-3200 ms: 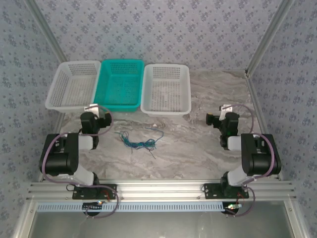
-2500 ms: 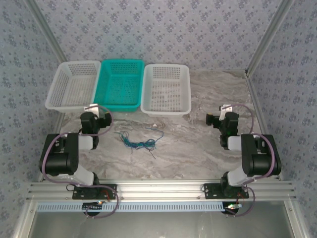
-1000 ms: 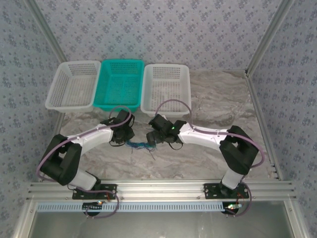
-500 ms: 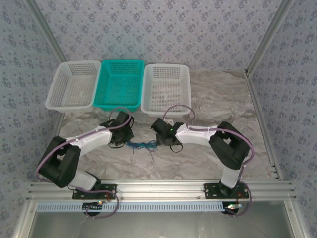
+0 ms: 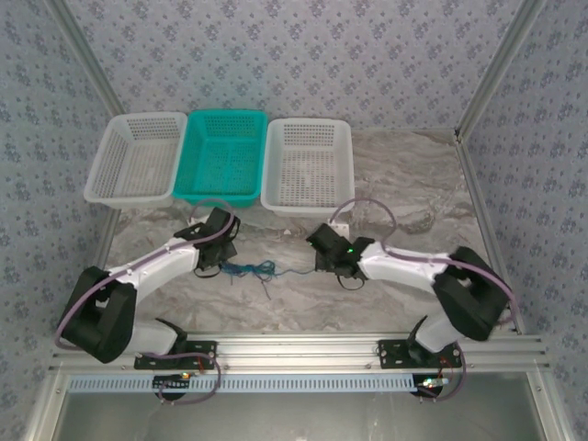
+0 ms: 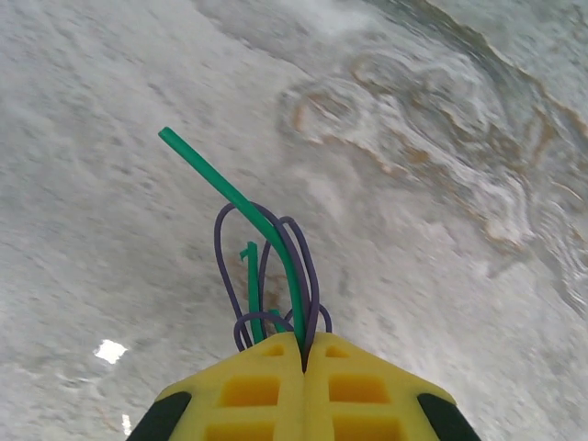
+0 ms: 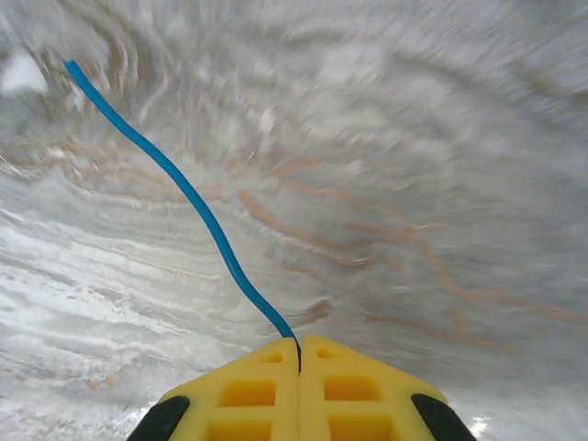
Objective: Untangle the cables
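My right gripper lifts the blue wire, carries it outward over the basket and releases it next. The nearer white basket [image 5: 309, 168] stands open and empty.
A small tangle of thin cables [image 5: 246, 269] lies on the marble table between the two arms. My left gripper [image 5: 219, 264] is shut on the tangle's left end; in the left wrist view a green wire [image 6: 241, 207] and dark purple loops [image 6: 223, 266] stick out of the closed yellow fingers [image 6: 248, 386]. My right gripper [image 5: 322, 266] is shut on the blue wire [image 7: 184, 195], which runs from its closed fingers [image 7: 358, 386] up to the left. From above, the blue wire [image 5: 292, 272] stretches between tangle and right gripper.
Three baskets stand in a row at the back: white [image 5: 136, 156], teal [image 5: 223, 154], white [image 5: 309, 163]. A dark wire end [image 5: 264, 288] trails toward the front from the tangle. Metal rails edge the table at front and sides.
Both arms reached in from rest and closed on the cables. In the last half second the left gripper shifted left and the right gripper pulled right, drawing the blue wire out of the tangle.
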